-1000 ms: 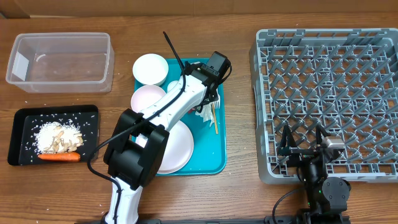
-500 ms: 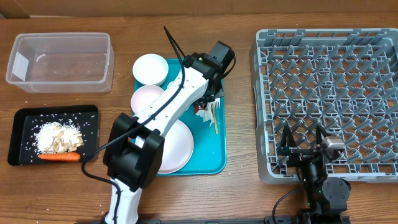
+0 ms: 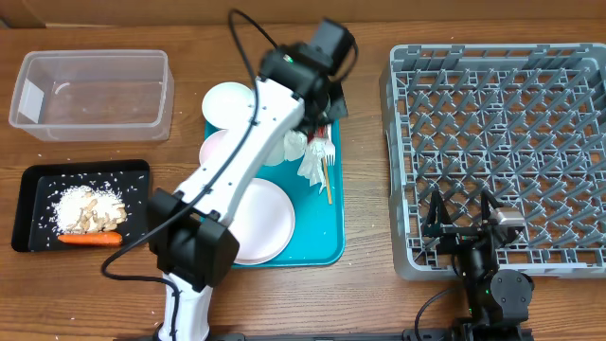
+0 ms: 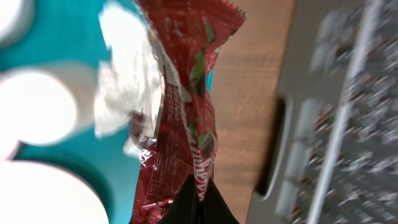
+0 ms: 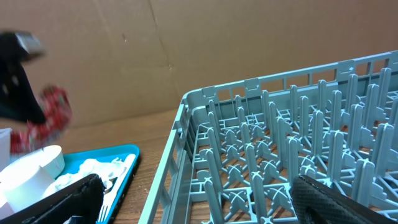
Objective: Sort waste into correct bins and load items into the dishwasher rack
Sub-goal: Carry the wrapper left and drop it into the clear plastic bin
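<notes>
My left gripper moves to the left in the overhead view next, over the clear tub [image 3: 102, 95], and releases the wrapper where the tub's bottom is bare.
My left gripper [image 4: 200, 208] is shut on the bottom edge of the red wrapper [image 4: 180, 112], which hangs lifted above the teal tray's back right corner [image 3: 320, 121]. From the right wrist view the wrapper [image 5: 53, 102] dangles in the air at far left. Crumpled white napkins [image 3: 311, 163] and the white fork [image 3: 329, 156] lie on the tray below it, beside the small cup [image 3: 295, 144]. My right gripper [image 3: 461, 213] stands open over the front left part of the grey dishwasher rack [image 3: 502, 142], with nothing between its fingers.
On the teal tray [image 3: 327, 237] are two bowls [image 3: 229, 104] and a large plate [image 3: 258, 220]. The clear tub [image 3: 90, 93] stands at the back left. The black tray [image 3: 38, 175] in front of it holds beige scraps [image 3: 87, 208] and a carrot [image 3: 90, 239].
My left arm has risen and swung toward the back of the table, lifting the red wrapper off the teal tray. The right arm has not moved.
</notes>
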You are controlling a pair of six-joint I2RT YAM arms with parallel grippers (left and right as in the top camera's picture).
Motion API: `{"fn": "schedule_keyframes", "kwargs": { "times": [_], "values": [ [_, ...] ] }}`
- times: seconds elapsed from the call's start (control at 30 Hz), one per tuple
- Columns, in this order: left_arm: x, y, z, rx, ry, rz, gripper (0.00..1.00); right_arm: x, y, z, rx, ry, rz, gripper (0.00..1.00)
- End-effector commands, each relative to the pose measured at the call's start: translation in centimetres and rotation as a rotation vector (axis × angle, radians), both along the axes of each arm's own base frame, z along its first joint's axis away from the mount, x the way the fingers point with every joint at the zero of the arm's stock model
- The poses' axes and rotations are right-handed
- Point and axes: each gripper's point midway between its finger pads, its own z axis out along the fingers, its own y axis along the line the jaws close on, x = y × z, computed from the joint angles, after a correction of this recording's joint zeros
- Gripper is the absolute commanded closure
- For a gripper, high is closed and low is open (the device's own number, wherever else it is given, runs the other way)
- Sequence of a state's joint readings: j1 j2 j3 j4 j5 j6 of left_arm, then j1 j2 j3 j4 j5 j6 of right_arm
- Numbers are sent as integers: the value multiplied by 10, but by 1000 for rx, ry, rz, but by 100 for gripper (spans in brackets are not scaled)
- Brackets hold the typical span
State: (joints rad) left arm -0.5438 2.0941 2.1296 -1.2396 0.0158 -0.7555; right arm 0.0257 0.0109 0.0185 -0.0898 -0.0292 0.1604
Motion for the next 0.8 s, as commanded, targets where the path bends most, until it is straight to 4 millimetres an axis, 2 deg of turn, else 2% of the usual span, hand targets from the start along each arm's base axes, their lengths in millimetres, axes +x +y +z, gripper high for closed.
{"fn": "schedule_keyframes", "kwargs": {
  "times": [0.0, 0.03, 0.07, 0.1, 0.17, 0.2, 0.3, 0.33, 0.43, 0.57, 0.6, 0.63, 0.67, 0.73, 0.77],
  "values": [
    [28, 33, 50, -41, -122, 31, 96, 0, -1, -1, -4, -5, -6, 0],
    [34, 42, 54, -45, -133, 54, 96, 0, -1, -1, -5, -5, -6, 0],
    [48, 66, 58, -49, -151, 109, 96, 0, -1, -1, -4, -5, -6, 0],
    [63, 100, 60, -51, -163, 190, 96, 0, -1, -1, -4, -5, -6, 0],
    [80, 158, 61, -63, -169, 351, 96, 0, -1, -1, -5, -5, -6, 0],
    [89, 206, 63, -82, -177, 490, 96, 0, -1, -1, -4, -5, -6, 0],
    [94, 259, 65, -145, -171, 635, 96, 0, -1, -1, -5, -5, -6, 0],
    [94, 284, 66, -178, -172, 690, 96, 0, -1, -1, -5, -5, -6, 0],
    [86, 343, 66, -204, -173, 804, 96, 0, -1, -1, -4, -5, -6, 0],
    [71, 390, 61, -197, -156, 903, 94, 0, -1, -1, -4, -5, -6, 0],
    [67, 401, 58, -195, -153, 926, 89, 0, -1, -1, -5, -5, -6, 0],
    [64, 407, 57, -194, -150, 941, 77, 0, -1, -1, -4, -5, -6, 0],
    [63, 411, 56, -193, -148, 949, 46, 0, -1, -1, -4, -5, -6, 0],
    [63, 412, 54, -193, -145, 952, 13, 0, -1, -1, -4, -5, -6, 0],
    [63, 412, 53, -193, -143, 952, 2, 0, -1, -1, -4, -5, -6, 0]
  ]
}}
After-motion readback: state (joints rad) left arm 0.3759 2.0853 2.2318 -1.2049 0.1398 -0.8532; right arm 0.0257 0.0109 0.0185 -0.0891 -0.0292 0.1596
